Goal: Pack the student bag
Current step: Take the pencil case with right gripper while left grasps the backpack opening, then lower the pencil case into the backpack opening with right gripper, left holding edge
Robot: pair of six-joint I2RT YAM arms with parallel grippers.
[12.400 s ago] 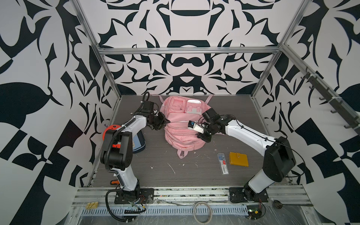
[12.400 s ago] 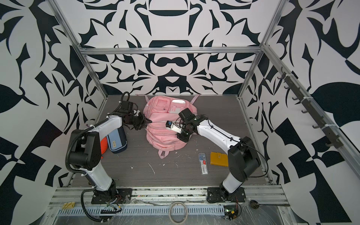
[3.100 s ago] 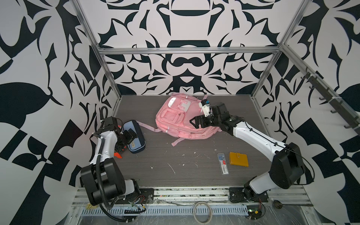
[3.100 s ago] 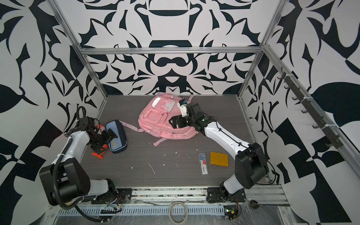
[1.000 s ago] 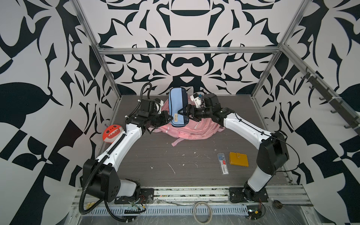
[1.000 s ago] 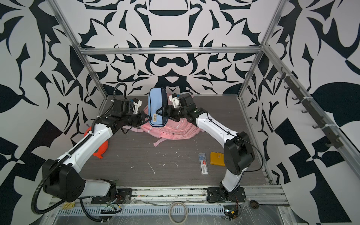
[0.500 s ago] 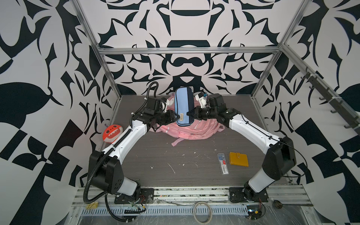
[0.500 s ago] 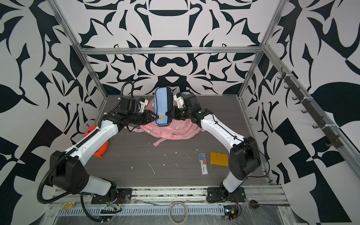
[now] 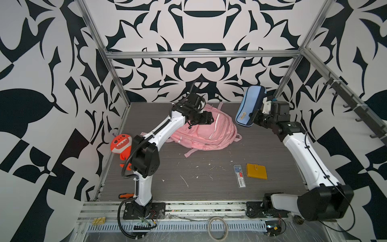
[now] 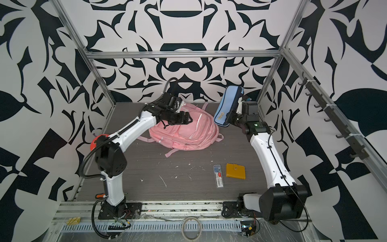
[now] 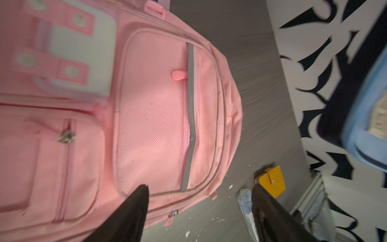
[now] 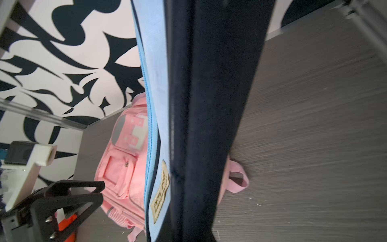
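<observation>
I will lower my left gripper past the grey strip of the bag onto the piped seam (image 9: pixel 222 130) (image 11: pixel 220 131), because this narrow rim gives its open fingers an edge to pinch.
The student bag (image 9: pixel 207 134) (image 10: pixel 188 134), a pink backpack, lies front-up on the grey table near the back wall. My left gripper (image 9: pixel 209 120) (image 10: pixel 187 120) hovers just above its upper part. In the left wrist view this gripper (image 11: pixel 199 188) is open with nothing between its black fingers, over the bag's (image 11: pixel 146 104) edge. My right gripper (image 9: pixel 254 117) (image 10: pixel 230 116) is shut on the lower part of a blue-and-navy pencil case (image 9: pixel 249 106) (image 10: pixel 228 102). It holds the case upright in the air, to the right of the bag. In the right wrist view the case (image 12: pixel 209 104) hides the jaws.
An orange-red plush toy (image 9: pixel 121 144) sits by the left wall, behind the left arm. A yellow wallet (image 9: pixel 256 171) (image 11: pixel 270 180) and a clear slim box (image 9: pixel 239 175) lie on the front right of the table. A hook rail (image 9: pixel 356 109) runs along the right wall.
My left gripper has let go of the pencil case, opened, and stayed over the bag. My right gripper closed on the case and has carried it to the right, away from the bag.
</observation>
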